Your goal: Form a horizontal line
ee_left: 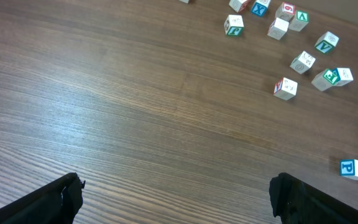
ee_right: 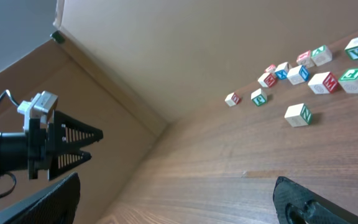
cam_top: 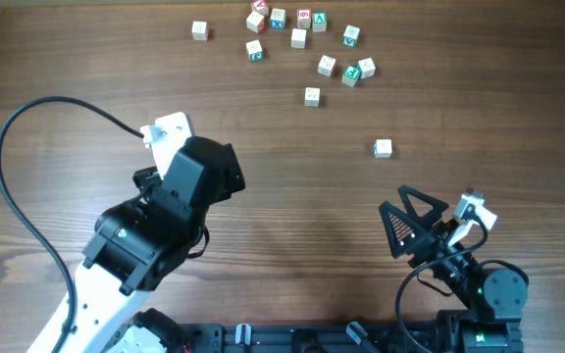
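Note:
The pale cube touching the green-lettered one lies outward of my right gripper, so my gripper should reach outward and turn its level fingers down over that pale cube.
No bar of three touching cubes shows in any view. Several small pale cubes with coloured symbols lie scattered at the far side of the table (cam_top: 302, 39). One cube (cam_top: 312, 96) sits apart from them, and a lone cube (cam_top: 383, 148) lies nearer the right arm; in the left wrist view it shows a blue P (ee_left: 355, 168). My left arm (cam_top: 199, 172) hovers left of centre and covers its own jaws from above. The left gripper (ee_left: 176, 199) is open and empty over bare wood. My right gripper (cam_top: 412, 227) is open and empty near the front right, and it also shows in the right wrist view (ee_right: 179, 199).
A black cable (cam_top: 18, 127) loops over the table's left side. The arm bases stand along the front edge (cam_top: 292, 338). The scattered cubes also show at the upper right of the right wrist view (ee_right: 303, 68).

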You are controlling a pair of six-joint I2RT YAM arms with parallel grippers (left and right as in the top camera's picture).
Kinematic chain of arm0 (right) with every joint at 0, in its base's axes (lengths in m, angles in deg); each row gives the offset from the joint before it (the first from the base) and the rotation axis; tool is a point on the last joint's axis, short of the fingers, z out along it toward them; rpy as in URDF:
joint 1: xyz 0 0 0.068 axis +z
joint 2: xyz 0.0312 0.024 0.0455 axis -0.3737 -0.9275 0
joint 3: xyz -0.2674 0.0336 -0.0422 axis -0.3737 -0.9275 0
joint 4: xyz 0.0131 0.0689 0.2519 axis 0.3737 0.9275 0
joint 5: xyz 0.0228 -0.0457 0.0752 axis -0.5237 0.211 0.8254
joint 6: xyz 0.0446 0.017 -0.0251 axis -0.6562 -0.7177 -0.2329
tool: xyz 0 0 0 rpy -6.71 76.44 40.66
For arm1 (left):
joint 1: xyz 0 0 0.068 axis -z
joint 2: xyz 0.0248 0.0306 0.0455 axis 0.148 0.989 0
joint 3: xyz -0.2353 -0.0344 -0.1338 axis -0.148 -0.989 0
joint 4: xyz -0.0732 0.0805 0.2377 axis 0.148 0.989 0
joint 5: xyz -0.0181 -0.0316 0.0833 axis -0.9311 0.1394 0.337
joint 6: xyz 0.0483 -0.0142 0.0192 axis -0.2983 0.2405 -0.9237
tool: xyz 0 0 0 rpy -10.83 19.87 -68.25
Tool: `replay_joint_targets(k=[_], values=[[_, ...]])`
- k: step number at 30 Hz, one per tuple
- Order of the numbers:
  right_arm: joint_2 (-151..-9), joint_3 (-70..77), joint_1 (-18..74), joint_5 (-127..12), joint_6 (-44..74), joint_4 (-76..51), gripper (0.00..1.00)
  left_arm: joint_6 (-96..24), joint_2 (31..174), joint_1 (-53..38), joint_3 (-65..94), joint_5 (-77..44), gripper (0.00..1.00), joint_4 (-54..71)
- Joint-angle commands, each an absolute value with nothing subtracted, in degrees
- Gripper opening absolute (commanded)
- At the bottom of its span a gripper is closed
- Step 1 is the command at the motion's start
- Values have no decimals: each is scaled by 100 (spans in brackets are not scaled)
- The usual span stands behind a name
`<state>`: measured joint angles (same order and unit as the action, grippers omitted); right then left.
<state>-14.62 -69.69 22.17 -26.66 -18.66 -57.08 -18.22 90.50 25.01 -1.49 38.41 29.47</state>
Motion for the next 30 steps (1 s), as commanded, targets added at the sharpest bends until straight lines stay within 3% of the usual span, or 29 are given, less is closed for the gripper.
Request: replay_joint_targets(k=[1, 11, 22, 27, 30], values=[[-1775, -6709, 2211, -2537, -1582, -5695, 99, -1728, 9066, 2470, -155, 3996, 100, 2949], [-4686, -5090, 2209, -2747, -618, -4908, 99, -1728, 9212, 2470, -155, 3996, 100, 2947], [-8950, -1079, 2209, -3190, 1192, -2416, 99, -1728, 9212, 2470, -155, 3996, 100, 2947], [-10203, 399, 2220, -3599, 1544, -2174, 100, -1726, 9212, 2470, -155, 3996, 100, 2949], [-10937, 1242, 2307, -4628, 1865, -2156, 100, -1728, 9212, 2470, -155, 3996, 100, 2949]])
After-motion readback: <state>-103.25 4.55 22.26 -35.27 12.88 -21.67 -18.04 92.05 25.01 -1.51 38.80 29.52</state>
